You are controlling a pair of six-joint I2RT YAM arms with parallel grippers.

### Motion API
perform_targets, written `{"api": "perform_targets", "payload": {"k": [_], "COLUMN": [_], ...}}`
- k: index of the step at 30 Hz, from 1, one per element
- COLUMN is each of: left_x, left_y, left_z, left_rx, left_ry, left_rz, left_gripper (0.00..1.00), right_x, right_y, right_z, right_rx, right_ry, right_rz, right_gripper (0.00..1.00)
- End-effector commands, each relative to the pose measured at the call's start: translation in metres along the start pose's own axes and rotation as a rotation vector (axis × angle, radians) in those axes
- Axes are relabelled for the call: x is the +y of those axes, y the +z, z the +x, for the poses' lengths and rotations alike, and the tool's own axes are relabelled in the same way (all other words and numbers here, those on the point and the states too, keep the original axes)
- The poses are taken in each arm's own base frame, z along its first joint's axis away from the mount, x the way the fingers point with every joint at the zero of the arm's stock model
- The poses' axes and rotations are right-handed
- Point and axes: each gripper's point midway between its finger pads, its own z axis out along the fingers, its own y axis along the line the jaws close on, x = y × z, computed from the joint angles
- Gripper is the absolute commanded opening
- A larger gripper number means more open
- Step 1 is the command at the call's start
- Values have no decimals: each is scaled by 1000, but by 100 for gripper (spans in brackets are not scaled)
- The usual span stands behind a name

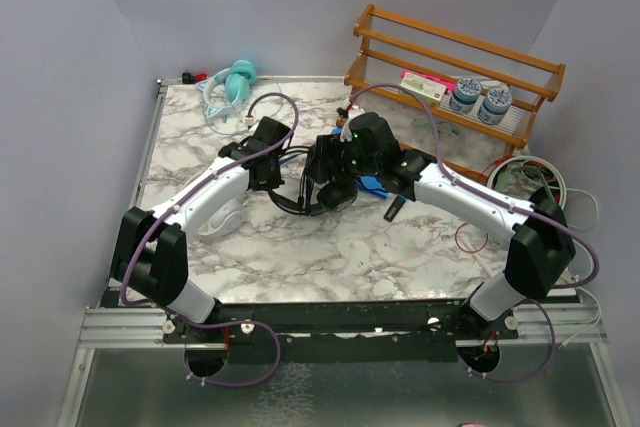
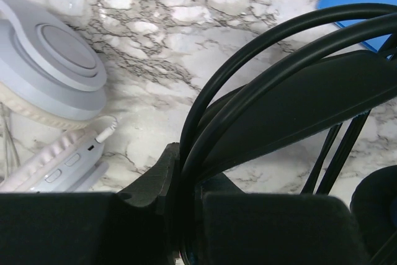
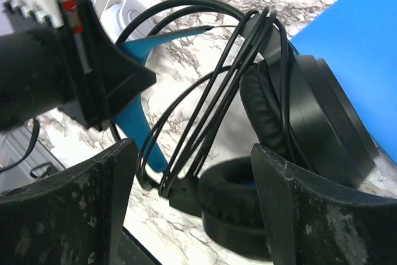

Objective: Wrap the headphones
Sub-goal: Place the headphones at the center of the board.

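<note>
Cable pieces wrap the black ear cups, so I'll move my left gripper left in the top view, toward the white headphones (image 1: pixel 222 217) (image 2: pixel 59 69), and release the black headphones' headband.
The black headphones with blue accents (image 1: pixel 332 183) stand at the table's middle between both grippers. My left gripper (image 1: pixel 272 155) is shut on their headband and cable loops (image 2: pixel 291 103), which run into the jaws (image 2: pixel 186 175). My right gripper (image 3: pixel 192 153) is open, its fingers (image 3: pixel 291 203) on either side of the black ear cups (image 3: pixel 298 116) and the cable strands (image 3: pixel 211 110) wound over them. The white headphones (image 1: pixel 222 217) lie under the left arm and also show in the left wrist view (image 2: pixel 56 72). The teal headphones (image 1: pixel 236 81) lie at the back left.
A blue flat object (image 1: pixel 374 187) lies under the black headset. A wooden rack (image 1: pixel 450 67) with jars and a pink box stands at the back right. Coiled cables (image 1: pixel 530 179) lie at the right edge. A small black piece (image 1: pixel 394 209) lies by the right arm.
</note>
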Motion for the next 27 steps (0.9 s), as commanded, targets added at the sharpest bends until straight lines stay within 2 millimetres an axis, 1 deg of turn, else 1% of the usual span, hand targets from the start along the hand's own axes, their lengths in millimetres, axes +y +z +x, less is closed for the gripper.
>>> {"api": "perform_targets", "payload": {"k": [1, 3, 9, 12, 15, 16, 19, 20, 24, 25, 27], "left_x": [1, 5, 15, 29, 51, 61, 93, 101, 136, 145, 159], "left_y": [6, 13, 33, 39, 50, 54, 60, 60, 56, 56, 54], "left_z": [-12, -6, 18, 30, 42, 47, 59, 60, 59, 59, 56], "left_rx": [-49, -29, 43, 71, 107, 119, 137, 137, 111, 107, 94], "left_ry": [-82, -91, -93, -119, -175, -202, -289, -314, -422, -458, -523], "left_rz": [18, 12, -8, -40, -69, -93, -178, -202, -317, -337, -363], "left_gripper": [0, 0, 0, 0, 0, 0, 0, 0, 0, 0, 0], "right_x": [19, 21, 11, 8, 4, -2, -9, -13, -21, -23, -25], "right_y": [-25, -31, -47, -53, -60, -61, -66, -68, -75, -76, -79], "right_z": [-16, -21, -34, -37, -39, -42, -44, -45, -47, -48, -50], "right_rx": [6, -8, -74, -97, -115, -132, -158, -168, -201, -207, -221], "right_ry": [-84, -101, -148, -171, -190, -192, -201, -199, -205, -204, -200], "right_rz": [-79, -85, -21, -4, 13, 44, 77, 93, 127, 138, 145], "right_gripper": [85, 87, 88, 88, 88, 89, 91, 93, 94, 96, 96]}}
